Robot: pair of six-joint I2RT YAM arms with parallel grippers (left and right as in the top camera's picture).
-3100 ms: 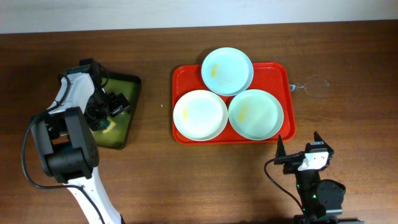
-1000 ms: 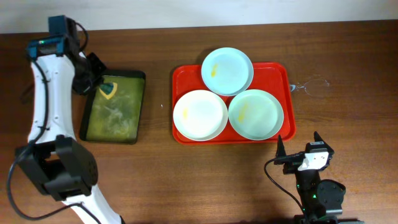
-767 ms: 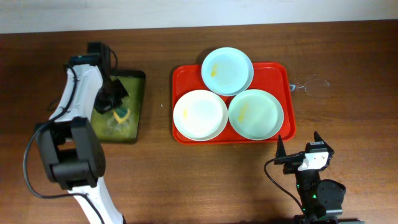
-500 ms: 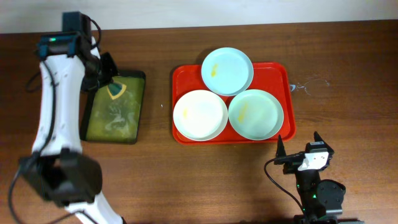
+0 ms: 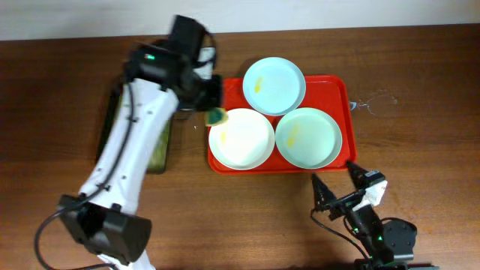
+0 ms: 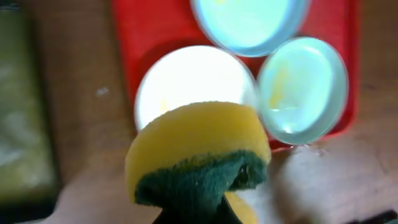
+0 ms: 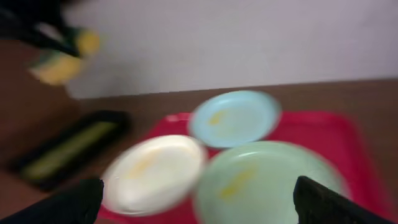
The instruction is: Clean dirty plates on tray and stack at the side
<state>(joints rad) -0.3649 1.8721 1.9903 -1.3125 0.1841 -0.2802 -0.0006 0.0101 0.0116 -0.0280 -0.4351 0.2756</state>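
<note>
My left gripper shifts in from the tray's rim next and lowers the sponge [image 5: 217, 116] onto the cream-white plate [image 5: 241, 138] with its yellowish smear to release.
Three plates lie on the red tray [image 5: 341, 94]. A cream-white plate [image 5: 241, 138] sits front left, one pale blue plate [image 5: 274, 85] at the back and a mint plate [image 5: 308, 138] front right, each with a yellowish smear. My left gripper [image 5: 212, 105] is shut on a yellow and green sponge [image 5: 217, 116] [image 6: 199, 149], which hangs over the tray's left rim beside the cream-white plate [image 6: 193, 81]. My right gripper [image 5: 336, 182] [image 7: 199, 205] stands open and holds nothing, just in front of the tray's front right corner, facing the plates. The wrist views are blurred.
An olive-green tray with a black rim [image 5: 161, 146] [image 7: 68, 149] lies left of the red tray, mostly hidden under my left arm. A thin clear loop-shaped thing [image 5: 375, 101] lies on the table right of the red tray.
My left arm has swung right from the green tray to the red tray's left rim, carrying the sponge. My right gripper has turned and tilted toward the tray.
</note>
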